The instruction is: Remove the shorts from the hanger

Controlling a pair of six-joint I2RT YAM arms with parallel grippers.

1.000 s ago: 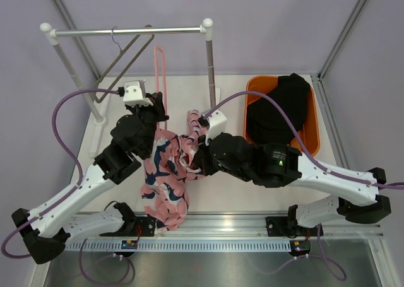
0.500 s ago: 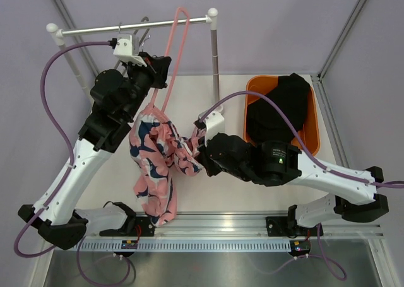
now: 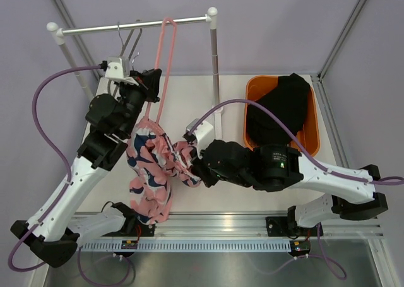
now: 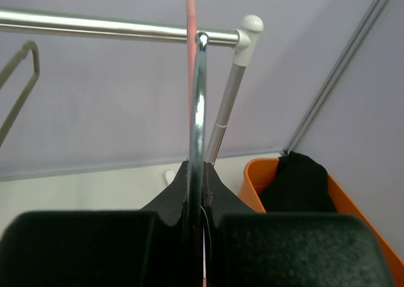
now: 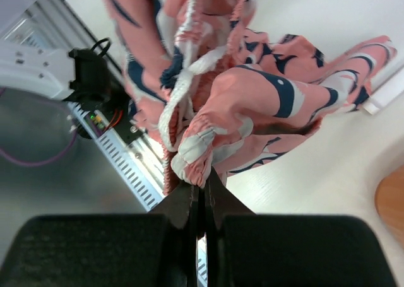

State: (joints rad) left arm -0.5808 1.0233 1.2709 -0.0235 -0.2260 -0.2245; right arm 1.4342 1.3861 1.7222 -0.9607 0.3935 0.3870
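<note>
I need to pull the shorts (image 3: 153, 167) off the hanger with my right gripper next, carry them outward over the orange bin and let them go there, because the bin already has clothing in it.
The pink, navy and white patterned shorts (image 3: 153, 167) hang from a pink hanger (image 3: 165, 60) that stands upright under the rail. My left gripper (image 3: 153, 85) is shut on the hanger; in the left wrist view (image 4: 197, 172) its jaws pinch the chrome stem (image 4: 199, 104), with the pink loop (image 4: 190, 16) behind it. My right gripper (image 3: 191, 164) is shut on the bunched elastic waistband. In the right wrist view (image 5: 203, 187) the shorts (image 5: 252, 104) spread out above the jaws. The shorts are stretched between the two grippers.
A chrome garment rail (image 3: 95, 28) on white posts (image 3: 215, 66) stands at the back, with a grey hanger (image 3: 129, 42) on it. An orange bin (image 3: 314, 135) holding black clothing (image 3: 281, 110) sits at the right. The aluminium frame rail (image 3: 214, 243) runs along the near edge.
My left arm lifted the hanger a little further up toward the rail. The shorts now hang lower on it, and my right gripper shifted slightly left and nearer, holding the waistband.
</note>
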